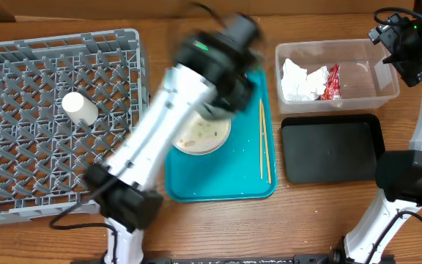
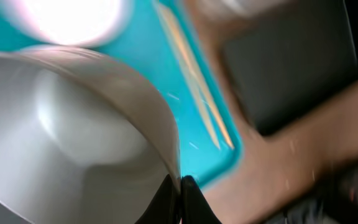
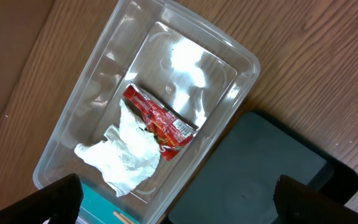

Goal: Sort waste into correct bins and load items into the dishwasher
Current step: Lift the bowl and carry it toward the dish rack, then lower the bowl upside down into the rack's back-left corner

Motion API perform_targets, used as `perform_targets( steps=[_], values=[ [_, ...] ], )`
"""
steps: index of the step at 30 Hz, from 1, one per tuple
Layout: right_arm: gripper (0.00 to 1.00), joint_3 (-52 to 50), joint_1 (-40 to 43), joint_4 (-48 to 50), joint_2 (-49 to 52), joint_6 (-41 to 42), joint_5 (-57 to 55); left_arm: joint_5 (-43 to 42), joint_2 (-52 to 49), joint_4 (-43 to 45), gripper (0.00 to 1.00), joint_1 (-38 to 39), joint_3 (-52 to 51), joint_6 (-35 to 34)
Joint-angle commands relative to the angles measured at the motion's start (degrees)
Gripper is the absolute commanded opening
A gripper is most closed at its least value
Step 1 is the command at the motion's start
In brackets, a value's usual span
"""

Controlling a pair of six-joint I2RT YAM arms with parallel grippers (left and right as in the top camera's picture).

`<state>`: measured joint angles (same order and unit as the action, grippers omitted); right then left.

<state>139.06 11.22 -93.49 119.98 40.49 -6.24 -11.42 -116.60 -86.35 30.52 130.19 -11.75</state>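
Note:
My left gripper swings left in the overhead view to the empty rack slots past the white cup next, tilts the bowl point(image 2: 73, 130), lowers and releases it.
My left gripper point(image 2: 180, 198) is shut on the rim of the white bowl point(image 2: 73, 130) and holds it above the teal tray point(image 1: 222, 183). The overhead view shows this arm blurred point(image 1: 222, 99). A pale plate point(image 1: 202, 136) with whitish food scraps lies on the teal tray, beside the wooden chopsticks point(image 1: 264, 139). The white cup point(image 1: 79, 107) lies in the grey dish rack point(image 1: 20, 66). The white napkin point(image 3: 126, 152) and red wrapper point(image 3: 157, 118) lie in the clear tub point(image 3: 92, 93). My right gripper point(image 3: 182, 202) is open and empty above the tub and the black tray point(image 3: 266, 168).
The dish rack fills the left of the table. The clear tub point(image 1: 372, 88) and black tray point(image 1: 332, 147) sit at the right, next to the teal tray. The right arm's elbow point(image 1: 409, 176) stands by the black tray's right edge.

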Motion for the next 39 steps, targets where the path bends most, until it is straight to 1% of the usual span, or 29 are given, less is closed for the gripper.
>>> perform_targets(
  steps=[1, 5, 9, 12, 15, 18, 22, 26, 29, 32, 36, 39],
  values=[
    [1.00, 0.07, 0.11, 0.33, -0.37, 0.24, -0.55, -1.73, -0.17, 0.11, 0.04, -10.71, 3.41, -3.32],
    [1.00, 0.07, 0.11, 0.35, -0.37, 0.24, -0.55, -11.23, -0.17, 4.39, 0.04, -24.13, 3.54, -2.40],
    [1.00, 0.07, 0.11, 0.33, -0.37, 0.24, -0.55, -27.74, -0.17, 12.09, 0.04, -35.93, 3.54, 2.32],
    [1.00, 0.07, 0.11, 0.33, -0.37, 0.24, -0.55, -36.87, -0.17, 16.15, 0.04, -43.01, 3.54, 2.54],
    [1.00, 0.07, 0.11, 0.33, -0.37, 0.24, -0.55, -38.16, -0.17, 15.85, 0.04, -48.92, 3.52, 0.31],
    [1.00, 0.07, 0.11, 0.33, -0.37, 0.24, -0.55, -38.12, -0.26, 13.33, 0.04, -54.23, 3.34, 0.20],
    [1.00, 0.07, 0.11, 0.35, -0.37, 0.24, -0.55, -38.14, -0.31, 11.13, 0.04, -59.91, 2.34, 0.22],
    [1.00, 0.07, 0.11, 0.33, -0.37, 0.24, -0.55, -38.56, -0.31, 12.22, 0.04, -64.24, -0.15, 2.16],
    [1.00, 0.07, 0.11, 0.33, -0.37, 0.24, -0.55, -44.65, -0.31, 15.10, 0.04, -66.75, -3.69, 8.52],
    [1.00, 0.07, 0.11, 0.35, -0.37, 0.24, -0.55, -53.62, -0.31, 19.78, 0.04, -68.61, -8.81, 13.31],
    [1.00, 0.07, 0.11, 0.33, -0.37, 0.24, -0.55, -60.52, -0.31, 28.06, 0.04, -70.29, -15.15, 13.31],
    [1.00, 0.07, 0.11, 0.33, -0.37, 0.24, -0.55, -63.10, -0.31, 33.24, 0.04, -71.10, -18.69, 13.29]
  ],
)
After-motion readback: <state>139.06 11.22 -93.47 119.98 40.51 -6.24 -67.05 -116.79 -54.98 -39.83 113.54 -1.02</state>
